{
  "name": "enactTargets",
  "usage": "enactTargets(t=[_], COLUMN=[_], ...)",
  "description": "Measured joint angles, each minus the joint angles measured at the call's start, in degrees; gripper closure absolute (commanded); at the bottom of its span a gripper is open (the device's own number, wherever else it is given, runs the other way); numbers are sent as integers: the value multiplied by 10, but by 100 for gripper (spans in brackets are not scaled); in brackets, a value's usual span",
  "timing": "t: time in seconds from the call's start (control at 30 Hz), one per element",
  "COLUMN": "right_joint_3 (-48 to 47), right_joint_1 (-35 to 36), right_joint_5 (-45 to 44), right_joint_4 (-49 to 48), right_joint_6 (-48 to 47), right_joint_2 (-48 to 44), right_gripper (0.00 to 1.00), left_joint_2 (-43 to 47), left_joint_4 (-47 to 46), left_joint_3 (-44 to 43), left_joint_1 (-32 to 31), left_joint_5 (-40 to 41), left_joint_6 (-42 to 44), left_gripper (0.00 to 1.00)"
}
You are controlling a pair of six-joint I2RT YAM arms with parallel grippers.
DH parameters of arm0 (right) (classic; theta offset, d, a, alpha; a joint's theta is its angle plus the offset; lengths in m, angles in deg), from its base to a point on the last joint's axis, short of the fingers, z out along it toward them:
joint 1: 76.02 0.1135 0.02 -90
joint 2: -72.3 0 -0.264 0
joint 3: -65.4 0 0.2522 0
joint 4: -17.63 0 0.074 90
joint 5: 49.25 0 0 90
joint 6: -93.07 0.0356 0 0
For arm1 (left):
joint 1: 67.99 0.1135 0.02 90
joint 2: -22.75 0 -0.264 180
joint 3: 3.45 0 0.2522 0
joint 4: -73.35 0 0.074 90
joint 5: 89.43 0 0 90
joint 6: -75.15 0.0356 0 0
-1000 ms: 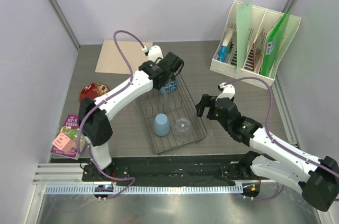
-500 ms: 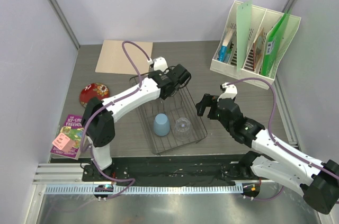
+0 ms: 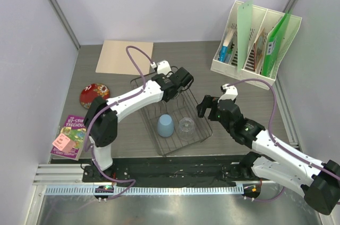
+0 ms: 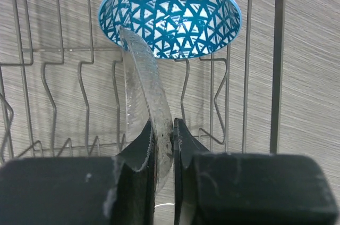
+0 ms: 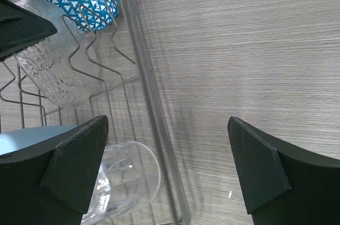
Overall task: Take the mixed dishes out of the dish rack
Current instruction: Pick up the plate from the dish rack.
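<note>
The dark red plate [image 3: 94, 93] lies to the left of my left gripper in the top view: next I rise past the dish rack's wires, cross, and lower onto it to release.
The dish rack [image 3: 206, 131] lies at the table's middle. In it stand a light blue cup [image 3: 165, 125] and a clear tumbler [image 3: 186, 127], both upside down. At its far end a blue-and-white bowl [image 4: 170, 17] leans on the prongs. Before the bowl a clear textured glass plate [image 4: 143, 86] stands on edge, and my left gripper [image 4: 163, 129] is shut on its rim. My right gripper [image 5: 167, 145] hangs open over the rack's right rail, the tumbler [image 5: 125, 182] by its left finger. A dark red plate [image 3: 94, 93] lies on the table at the left.
A white file holder [image 3: 255, 44] stands at the back right. A tan cardboard sheet [image 3: 125, 57] lies at the back left. A book [image 3: 71, 135] with a pink block [image 3: 62, 142] on it sits at the near left.
My left gripper has moved right over the rack's far end and closed on the glass plate. The rack has shifted slightly to the right. The right arm has hardly moved.
</note>
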Motion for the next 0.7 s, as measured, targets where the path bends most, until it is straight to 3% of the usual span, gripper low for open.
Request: enactTargets(t=[0.3,0.7], right_joint_3=[0,0], right_joint_1=[0,0], right_joint_5=[0,0], right_joint_4=[0,1], right_joint_6=[0,0], right_joint_2=[0,3], right_gripper=[1,0], left_joint_2=[20,117], left_joint_4=[-29,-99], left_joint_3=[12,32], left_joint_1=[0,4], left_joint_5=[-13,-25], left_joint_6=[19,108], left_gripper=[100,100])
